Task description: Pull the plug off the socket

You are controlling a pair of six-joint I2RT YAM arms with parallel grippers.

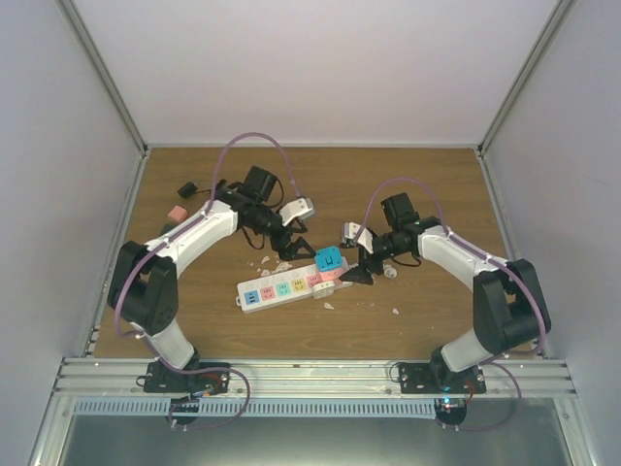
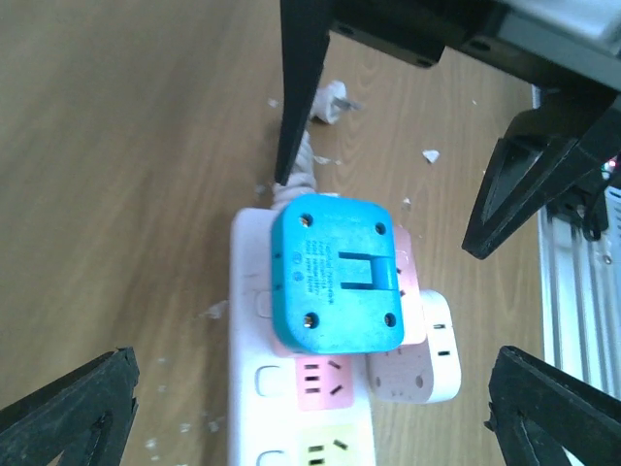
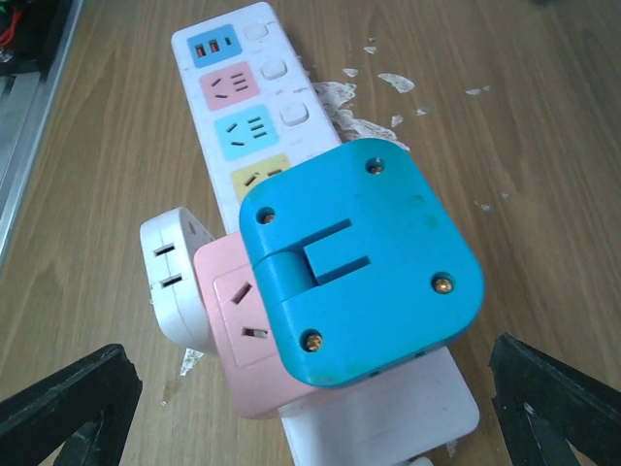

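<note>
Next, my left gripper goes to the right in the top view, toward the square blue plug [image 1: 329,259], and closes on it. The plug's sides stand clear above the power strip [image 1: 277,288].
The socket, a long white power strip [image 1: 277,288] with coloured faces, lies mid-table. A square blue plug [image 1: 329,259] sits on its right end, over a pink-and-white adapter [image 1: 335,282]. My left gripper [image 1: 294,249] is open just left of the plug. My right gripper [image 1: 360,271] is open just right of it. In the left wrist view the plug [image 2: 336,276] sits above the strip [image 2: 254,388], ahead of my open left gripper [image 2: 310,413]. In the right wrist view the plug [image 3: 361,277] covers the pink adapter [image 3: 228,335] on the strip [image 3: 243,58], ahead of my open right gripper [image 3: 310,413]. Neither gripper touches anything.
White scraps [image 1: 328,305] lie scattered around the strip. A small pink block [image 1: 177,214] and a black object [image 1: 187,188] lie at the back left. The strip's short white cord [image 2: 300,165] and its plug [image 2: 330,101] lie beyond the blue plug. The right arm's black fingers [image 2: 524,180] show there.
</note>
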